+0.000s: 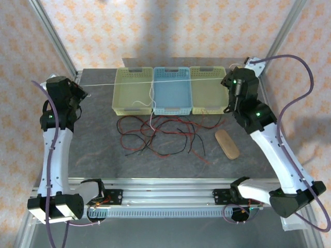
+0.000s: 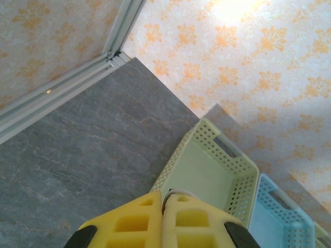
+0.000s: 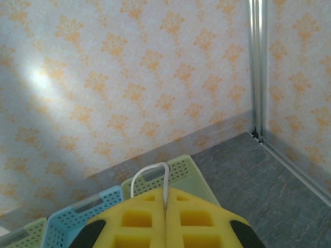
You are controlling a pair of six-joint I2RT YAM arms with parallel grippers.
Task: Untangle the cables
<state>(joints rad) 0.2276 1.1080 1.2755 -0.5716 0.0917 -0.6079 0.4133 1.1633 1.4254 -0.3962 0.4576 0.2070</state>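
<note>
I need to lower my right gripper back over the tangle's end by the wooden piece below it next and release, to slacken the taut white cable.
One white cable (image 1: 155,82) is stretched taut above the baskets between my two grippers. My left gripper (image 1: 84,92) is shut on one end of it, and a short white bend (image 2: 184,192) shows at the closed yellow pads (image 2: 164,200). My right gripper (image 1: 227,82) is shut on the other end, where a white loop (image 3: 148,169) sticks out of the tips (image 3: 165,200). A further white strand (image 1: 151,106) hangs down to the table. Red and black cables (image 1: 160,132) lie tangled on the grey table in front of the baskets.
Three perforated baskets stand in a row at the back: yellow-green (image 1: 120,93), blue (image 1: 172,110), green (image 1: 208,109). A flat wooden piece (image 1: 227,143) lies right of the tangle. Metal frame posts and patterned walls close in the sides.
</note>
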